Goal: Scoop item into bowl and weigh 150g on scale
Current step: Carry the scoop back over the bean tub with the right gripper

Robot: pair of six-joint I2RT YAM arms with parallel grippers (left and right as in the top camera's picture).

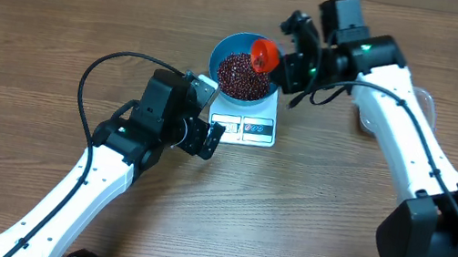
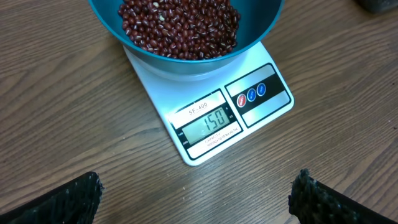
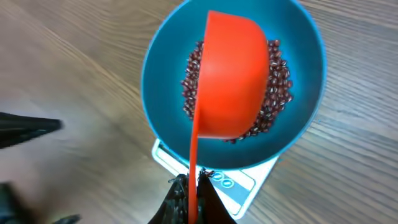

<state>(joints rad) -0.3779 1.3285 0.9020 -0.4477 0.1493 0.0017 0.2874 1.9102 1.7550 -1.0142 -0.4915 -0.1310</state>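
Observation:
My right gripper holds the scoop and should move from the bowl (image 1: pixel 241 64) and down to let go of it in the clear tub (image 1: pixel 423 106), which is to its right in the overhead view.
The blue bowl (image 1: pixel 241 64) stands on the white scale (image 1: pixel 256 129) and holds a heap of dark red-brown beans (image 1: pixel 243 76). In the left wrist view the scale (image 2: pixel 261 102) displays 150 beneath the bowl (image 2: pixel 186 59) of beans (image 2: pixel 180 25). My right gripper (image 3: pixel 194 186) is shut on the thin handle of an orange scoop (image 3: pixel 233 81), which hangs tipped over the bowl (image 3: pixel 161 87). From overhead the scoop (image 1: pixel 264 56) sits above the bowl's right rim, with the right gripper (image 1: pixel 291 67) just beside it. My left gripper (image 1: pixel 209 138) stands open on the near-left side of the scale, nothing between its fingers (image 2: pixel 74 199).
A clear plastic tub (image 1: pixel 426 109) is partly hidden behind my right arm at the right. Black cables loop over the wooden table (image 1: pixel 42 25) beside my left arm.

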